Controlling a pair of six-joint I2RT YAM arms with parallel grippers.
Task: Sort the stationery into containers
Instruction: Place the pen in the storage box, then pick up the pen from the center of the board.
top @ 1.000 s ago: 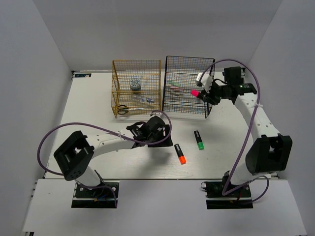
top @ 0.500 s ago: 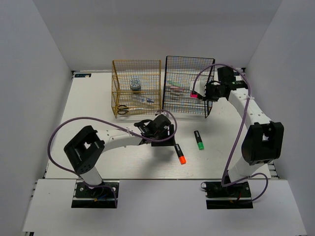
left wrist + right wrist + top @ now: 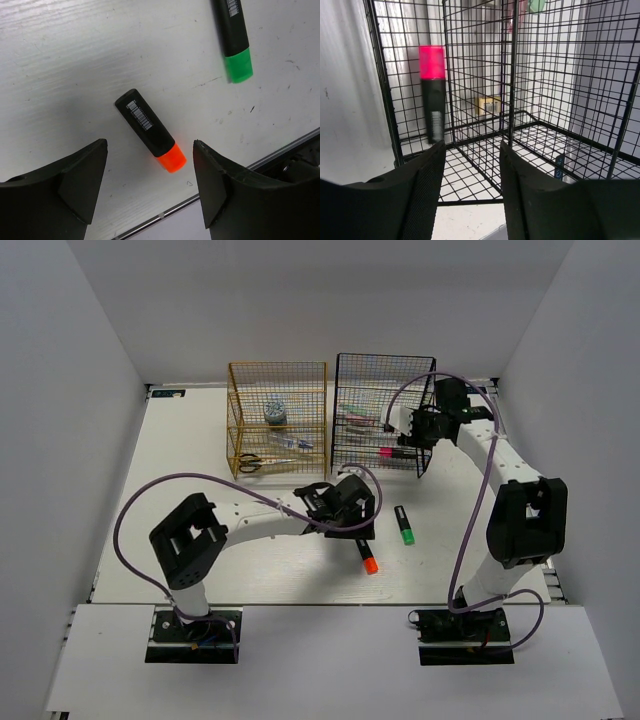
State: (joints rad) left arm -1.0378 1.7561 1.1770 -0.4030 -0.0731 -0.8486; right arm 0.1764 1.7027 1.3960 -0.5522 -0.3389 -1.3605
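Note:
The orange-capped black highlighter lies slanted between the open fingers, so the robot will turn its left gripper and lower it onto the highlighter's black body (image 3: pixel 153 133) beside the orange cap (image 3: pixel 363 549).
An orange-capped black highlighter (image 3: pixel 366 554) lies on the table and shows in the left wrist view (image 3: pixel 150 130). My left gripper (image 3: pixel 352 508) is open and empty above it, its jaws either side of the cap end (image 3: pixel 150 145). A green-capped highlighter (image 3: pixel 404 525) lies to its right (image 3: pixel 234 37). My right gripper (image 3: pixel 411 430) is open and empty at the right side of the black rack (image 3: pixel 352 372). A pink-capped highlighter (image 3: pixel 391 452) is inside the rack's lower tier, ahead of the fingers (image 3: pixel 433 95). The gold rack (image 3: pixel 278 368) stands to the left.
The gold rack holds a tape roll (image 3: pixel 275 412), a clear tube (image 3: pixel 291 443) and scissors (image 3: pixel 250 462). Pastel highlighters (image 3: pixel 355 421) lie on the black rack's upper tier. A tan eraser (image 3: pixel 489 105) sits in its lower tier. The table's front edge (image 3: pixel 280 150) is close to the orange highlighter.
My right gripper moved left to the black rack and let go of the pink highlighter, which is now inside. My left gripper moved right, over the orange highlighter.

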